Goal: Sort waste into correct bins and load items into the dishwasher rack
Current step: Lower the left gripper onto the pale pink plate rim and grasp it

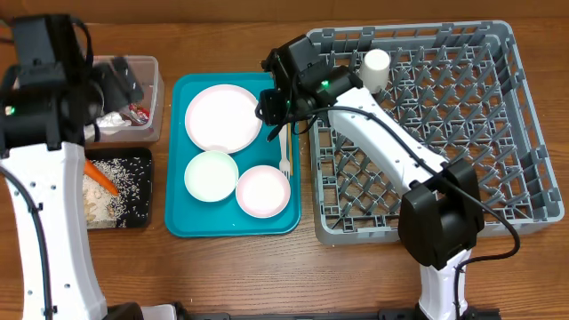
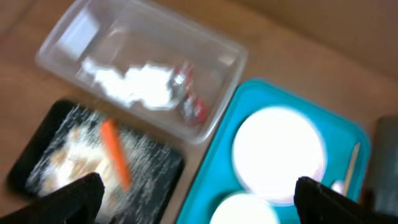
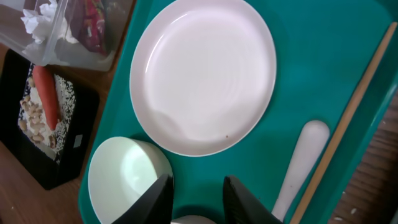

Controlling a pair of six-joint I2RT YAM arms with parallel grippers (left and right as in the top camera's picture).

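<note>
I should next move my left gripper across from above the bins and lower it to the plate's rim beside the clear tub (image 1: 156, 71), because that rim is uncovered.
A white plate (image 1: 223, 116), two bowls (image 1: 212, 175) (image 1: 263, 190), a white fork (image 1: 284, 153) and a chopstick (image 3: 348, 118) lie on the teal tray (image 1: 182, 222). My right gripper (image 3: 196, 190) hovers over the tray between plate and bowls, its jaws a little apart and holding nothing. A white cup (image 1: 375, 67) stands in the grey rack (image 1: 524, 116). The clear tub (image 1: 156, 71) holds a napkin (image 2: 134, 84) and a red wrapper (image 2: 189, 102). A carrot (image 1: 100, 176) and rice lie in the black tray (image 1: 142, 213). My left gripper (image 2: 202, 196) hangs wide open, empty, above the bins.
The rack fills the right half of the table and the right arm reaches across it to its far-left corner. The teal tray sits between the rack and the two bins. Bare wooden table (image 1: 356, 276) runs along the front edge.
</note>
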